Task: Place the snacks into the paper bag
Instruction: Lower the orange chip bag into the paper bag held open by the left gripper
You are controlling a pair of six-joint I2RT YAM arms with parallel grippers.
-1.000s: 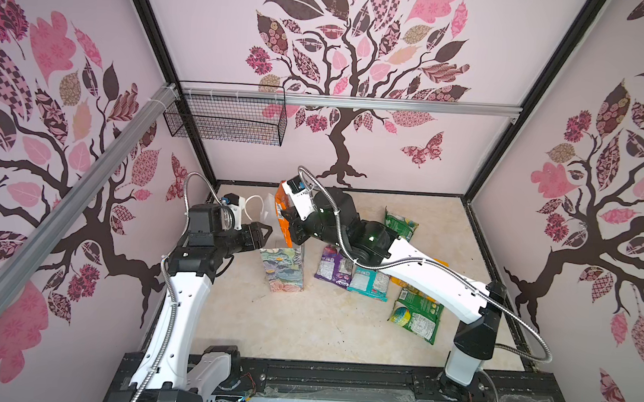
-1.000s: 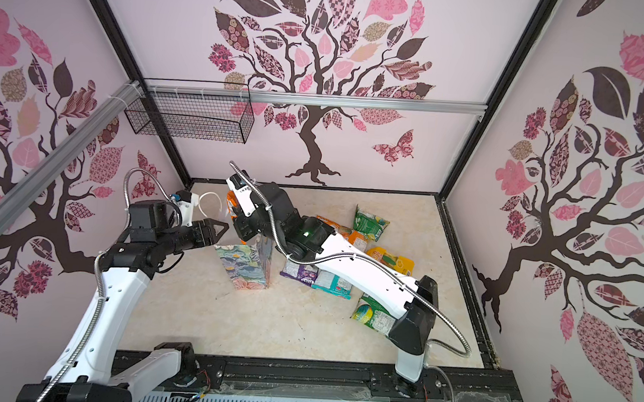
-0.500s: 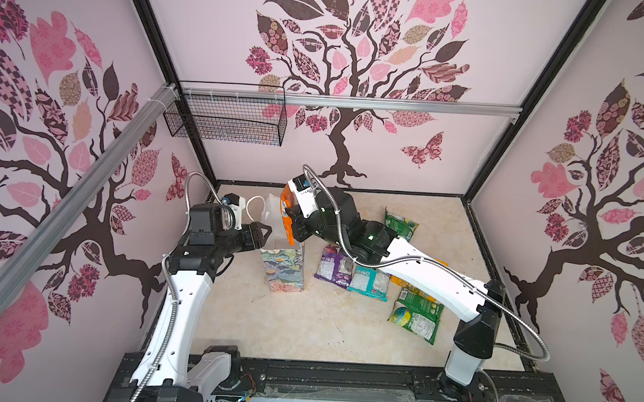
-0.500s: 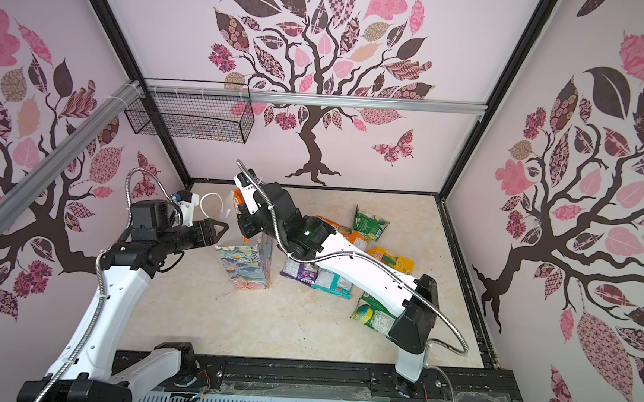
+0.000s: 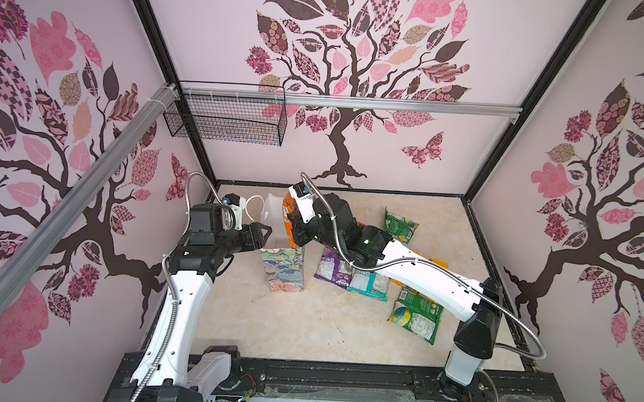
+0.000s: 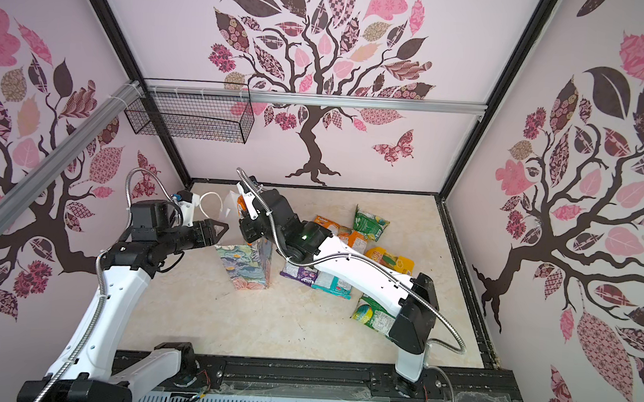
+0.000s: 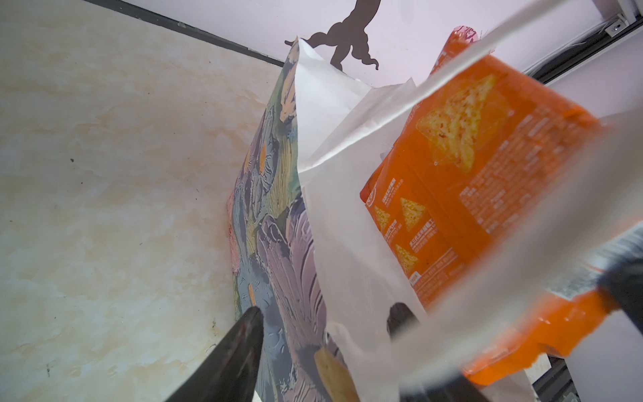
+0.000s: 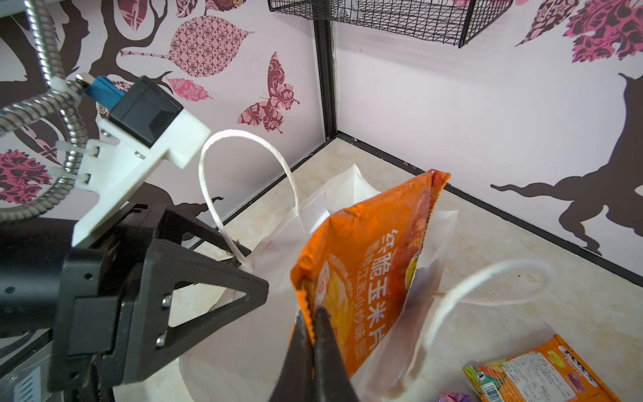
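The right gripper lowers a little over the bag's opening (image 5: 278, 229) next and releases the orange snack packet, since the bag's white inside lies below my gripper.
The paper bag (image 5: 282, 271) (image 6: 246, 268) stands upright at the floor's centre-left, flowered outside, white inside. My left gripper (image 5: 266, 231) (image 6: 223, 228) (image 7: 325, 311) is open at the bag's rim. One finger is outside the printed wall (image 7: 278, 243) and one inside. My right gripper (image 5: 295, 223) (image 6: 247, 220) (image 8: 313, 313) is shut on the edge of an orange snack packet (image 5: 289, 223) (image 7: 469, 181) (image 8: 375, 250). The packet hangs upright, partly down in the bag's mouth. More snacks lie to the right: purple (image 5: 331, 266), teal (image 5: 369, 285), green (image 5: 417, 317).
A second green packet (image 5: 400, 223), orange packets (image 6: 326, 221) and a yellow one (image 6: 390, 261) lie behind the right arm. A black wire basket (image 5: 225, 119) hangs on the back wall. White cord handles (image 8: 243, 146) stand up from the bag's rim.
My right gripper has shifted slightly at the bag's mouth with the orange packet still in it. The left arm and the bag have stayed put.
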